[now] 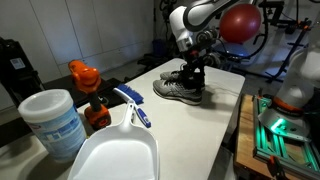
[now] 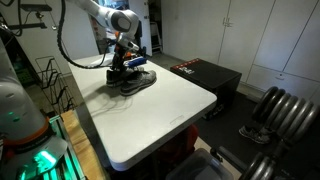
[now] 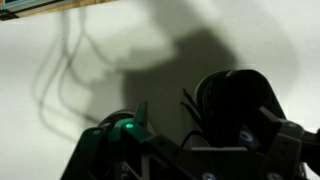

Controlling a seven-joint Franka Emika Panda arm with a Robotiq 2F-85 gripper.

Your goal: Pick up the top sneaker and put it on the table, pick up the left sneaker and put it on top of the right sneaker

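Observation:
The dark sneaker already shows between my gripper's open fingers, so my gripper will move just a little lower and close them on the left sneaker (image 1: 190,81).
Dark grey sneakers with pale soles (image 1: 180,89) lie side by side at the far end of the white table (image 1: 210,130); in the other exterior view the sneakers (image 2: 134,83) sit near the far left of the table (image 2: 150,115). My gripper (image 1: 194,68) (image 2: 127,63) hangs tilted over the sneakers, jaws open. In the wrist view a dark sneaker (image 3: 235,95) shows between the spread fingers of my gripper (image 3: 210,135), deep in shadow. Whether the fingers touch the shoe cannot be made out.
Close to the camera stand a white dustpan (image 1: 112,152), a white tub (image 1: 54,122), an orange power drill (image 1: 88,88) and a blue-handled brush (image 1: 135,108). A red ball (image 1: 240,22) hangs behind the arm. A black box (image 2: 205,76) sits beyond the table's edge.

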